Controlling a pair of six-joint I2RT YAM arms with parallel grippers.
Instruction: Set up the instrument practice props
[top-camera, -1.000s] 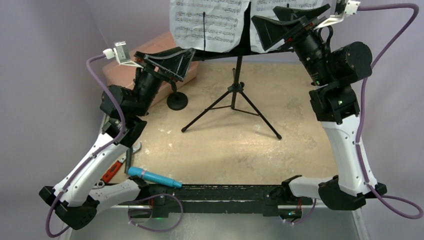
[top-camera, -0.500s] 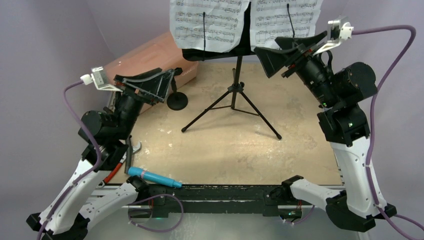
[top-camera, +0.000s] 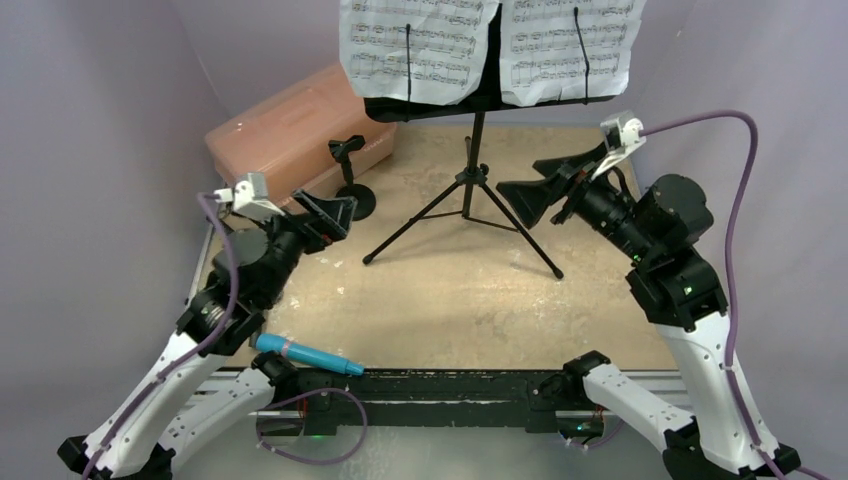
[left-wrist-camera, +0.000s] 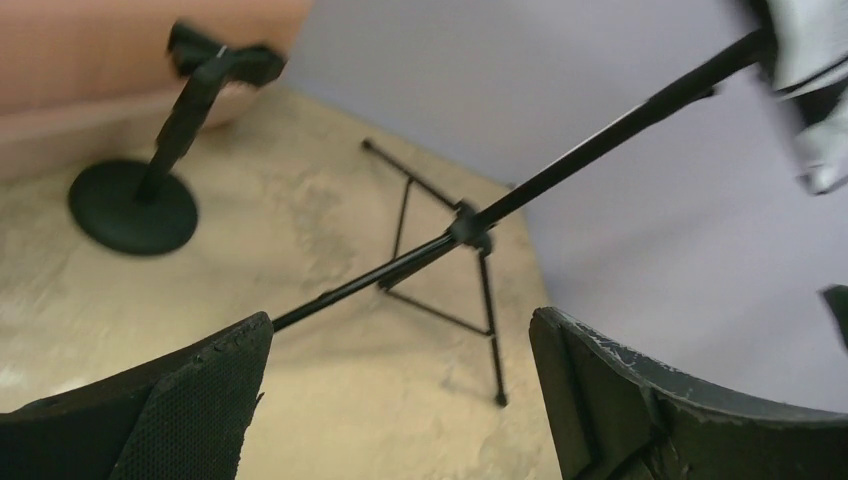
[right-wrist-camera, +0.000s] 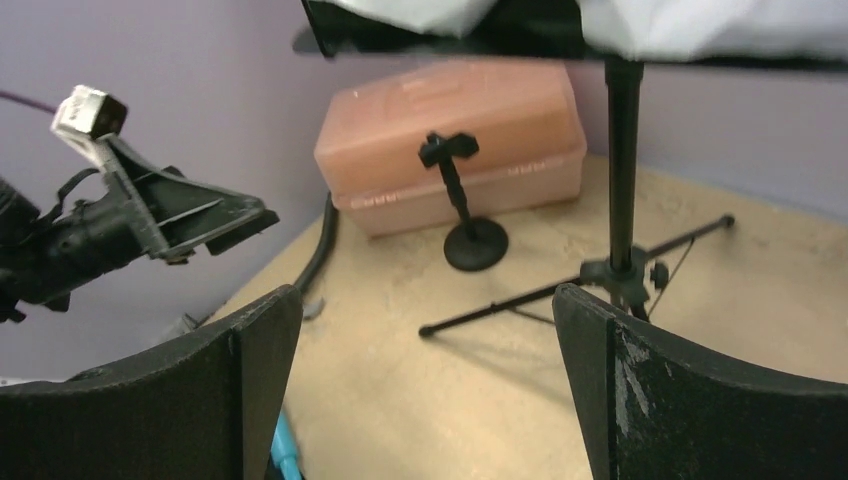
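Observation:
The open fingers of my left gripper still point toward the tripod, so next the gripper needs to move outward, turn and close on the mic stand's empty top clip (top-camera: 347, 146) (left-wrist-camera: 224, 62).
The black tripod music stand (top-camera: 476, 150) stands at the back centre, with two white sheet-music pages (top-camera: 420, 45) (top-camera: 572, 45) on its desk. The small black round-based mic stand (top-camera: 352, 195) stands left of it, empty, in front of the pink box. The cyan-blue microphone (top-camera: 305, 355) lies at the near edge by the left arm. My left gripper (top-camera: 336, 214) is open and empty, in the air just near-left of the mic stand (left-wrist-camera: 150, 170). My right gripper (top-camera: 525, 192) is open and empty, right of the stand's pole (right-wrist-camera: 622, 170). The microphone's tip also shows in the right wrist view (right-wrist-camera: 287, 452).
A pink translucent box (top-camera: 295, 120) lies at the back left against the wall, also in the right wrist view (right-wrist-camera: 450, 130). The tripod's legs (top-camera: 520, 235) spread over the middle of the table. A black rail (top-camera: 450, 385) runs along the near edge.
Both arms have come down and back from the height of the music stand's desk. The left gripper moved down and slightly left toward the table; the right gripper dropped down and left. Both stayed open.

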